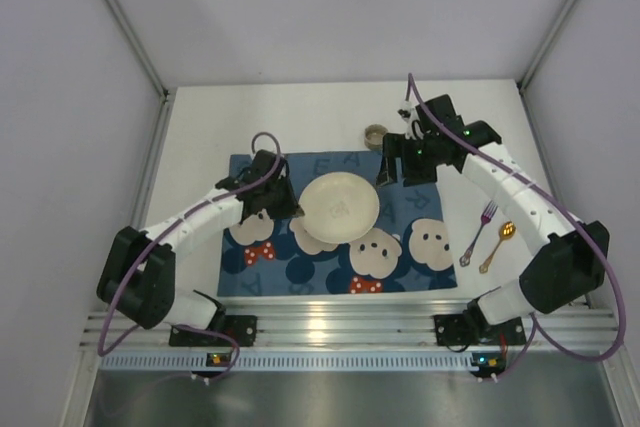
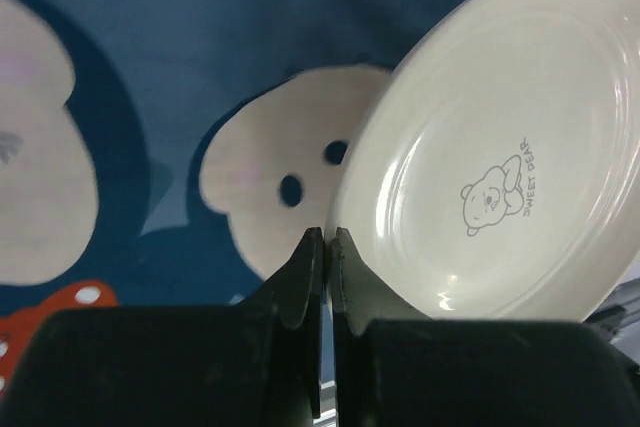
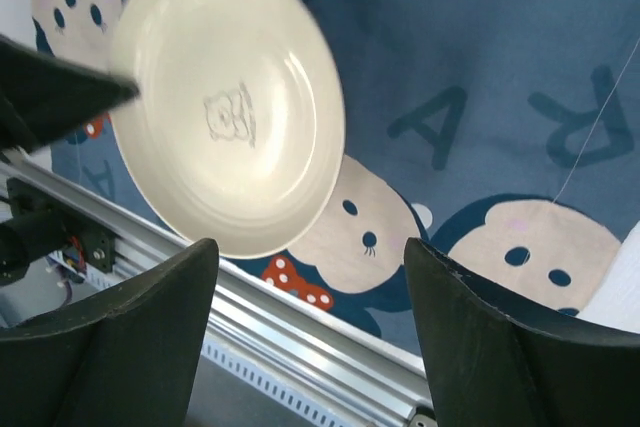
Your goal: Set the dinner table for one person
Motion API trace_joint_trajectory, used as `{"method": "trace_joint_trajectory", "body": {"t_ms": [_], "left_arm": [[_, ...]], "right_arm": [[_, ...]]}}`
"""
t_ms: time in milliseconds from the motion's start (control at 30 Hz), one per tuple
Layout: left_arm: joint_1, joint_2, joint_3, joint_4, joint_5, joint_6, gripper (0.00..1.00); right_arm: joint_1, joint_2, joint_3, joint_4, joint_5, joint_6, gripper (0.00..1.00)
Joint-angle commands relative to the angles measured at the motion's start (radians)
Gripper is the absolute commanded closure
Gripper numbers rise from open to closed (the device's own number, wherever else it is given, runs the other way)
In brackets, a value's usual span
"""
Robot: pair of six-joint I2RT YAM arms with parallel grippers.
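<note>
My left gripper and the plate are above the placemat's middle (image 1: 337, 251), so next I will move the gripper down and slightly back and level the tilted plate before I let it go.
A cream plate (image 1: 342, 207) with a small bear print lies over the blue mouse-print placemat (image 1: 250, 169) on the white dinner table (image 1: 200, 127). My left gripper (image 1: 296, 209) is at the plate's left edge, shut on its rim. In the left wrist view the two black fingers (image 2: 300, 272) meet at the edge of the plate (image 2: 500, 147), which looks tilted. My right gripper (image 1: 392, 175) hangs open above the mat, behind and right of the plate. In the right wrist view the right gripper (image 3: 310, 247) holds nothing and the plate (image 3: 230, 117) lies beyond it.
A purple fork (image 1: 480, 232) and a gold spoon (image 1: 497, 245) lie side by side on the table, right of the mat. A small brownish cup (image 1: 375, 134) stands behind the mat's far edge. Grey walls enclose the table. A metal rail (image 1: 340, 322) runs along the near edge.
</note>
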State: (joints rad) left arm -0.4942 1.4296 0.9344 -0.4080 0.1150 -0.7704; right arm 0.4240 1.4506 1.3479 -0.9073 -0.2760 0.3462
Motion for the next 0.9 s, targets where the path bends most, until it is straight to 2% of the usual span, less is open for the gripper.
{"method": "trace_joint_trajectory", "body": {"t_ms": [0, 267, 300, 333, 400, 433, 567, 767, 867], "left_arm": [[-0.003, -0.102, -0.104, 0.041, -0.054, -0.07, 1.0], [-0.056, -0.072, -0.189, 0.092, -0.083, -0.076, 1.0], [-0.06, -0.064, -0.192, 0.095, -0.083, -0.078, 0.98], [-0.069, -0.06, -0.195, 0.089, -0.087, -0.079, 0.86], [-0.072, -0.057, -0.197, 0.066, -0.09, -0.079, 0.72], [-0.072, -0.063, -0.195, 0.054, -0.101, -0.078, 0.56], [-0.072, -0.116, -0.171, -0.02, -0.162, -0.07, 0.38], [-0.07, -0.141, -0.069, -0.12, -0.17, -0.023, 0.37], [-0.072, -0.144, -0.025, -0.133, -0.152, -0.006, 0.37]], "right_arm": [[-0.025, 0.03, 0.12, -0.001, -0.014, -0.016, 0.24], [-0.113, 0.168, 0.284, 0.001, -0.054, 0.005, 0.22], [-0.128, 0.188, 0.316, 0.002, -0.054, 0.007, 0.23], [-0.137, 0.227, 0.335, 0.005, -0.051, 0.014, 0.22], [-0.158, 0.273, 0.385, 0.011, -0.049, 0.028, 0.22], [-0.165, 0.322, 0.404, 0.016, -0.046, 0.037, 0.22], [-0.179, 0.476, 0.532, 0.021, 0.001, 0.051, 0.23], [-0.186, 0.743, 0.81, 0.018, 0.05, 0.117, 0.24], [-0.188, 0.839, 0.875, 0.018, 0.09, 0.149, 0.26]]}}
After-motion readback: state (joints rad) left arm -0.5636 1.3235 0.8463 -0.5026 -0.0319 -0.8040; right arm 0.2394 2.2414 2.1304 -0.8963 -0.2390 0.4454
